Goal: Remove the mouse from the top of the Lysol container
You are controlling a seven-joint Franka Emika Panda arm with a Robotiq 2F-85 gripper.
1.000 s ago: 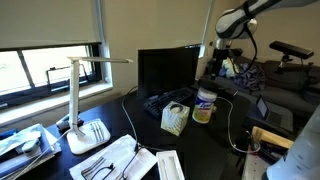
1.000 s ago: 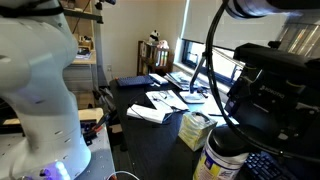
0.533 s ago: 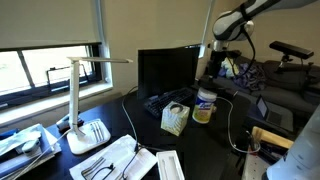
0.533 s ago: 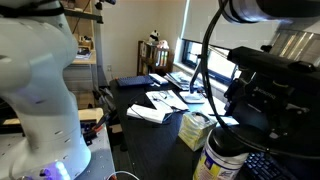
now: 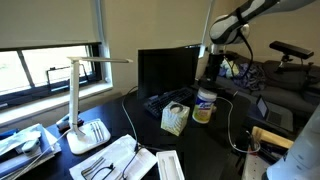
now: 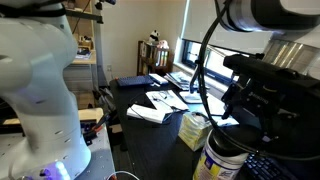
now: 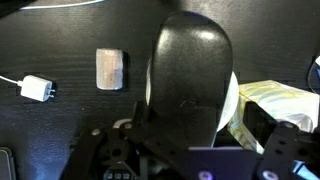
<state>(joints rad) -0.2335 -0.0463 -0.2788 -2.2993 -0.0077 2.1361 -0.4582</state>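
The mouse lies directly below my gripper on the Lysol container (image 7: 232, 100). The gripper lowers a little further next, its spread fingers astride the black mouse (image 7: 189, 82), and closes.
In the wrist view a black mouse (image 7: 190, 65) lies on the whitish top of the Lysol container (image 7: 232, 100). My gripper (image 7: 190, 142) is right above it, with its fingers spread to either side and nothing held. In both exterior views the gripper (image 5: 208, 78) (image 6: 252, 118) hangs just over the yellow-bodied Lysol container (image 5: 204, 108) (image 6: 224, 160). The gripper hides the mouse there.
A patterned tissue box (image 5: 175, 119) (image 6: 197, 128) (image 7: 270, 100) stands right beside the container. A dark monitor (image 5: 166, 70) and keyboard are behind. A white desk lamp (image 5: 81, 143) and papers (image 5: 120, 158) lie further off. A white charger (image 7: 38, 88) and a small pale block (image 7: 111, 68) lie on the black desk.
My gripper has come down and slightly sideways, closer over the Lysol container. The mouse and container have not moved.
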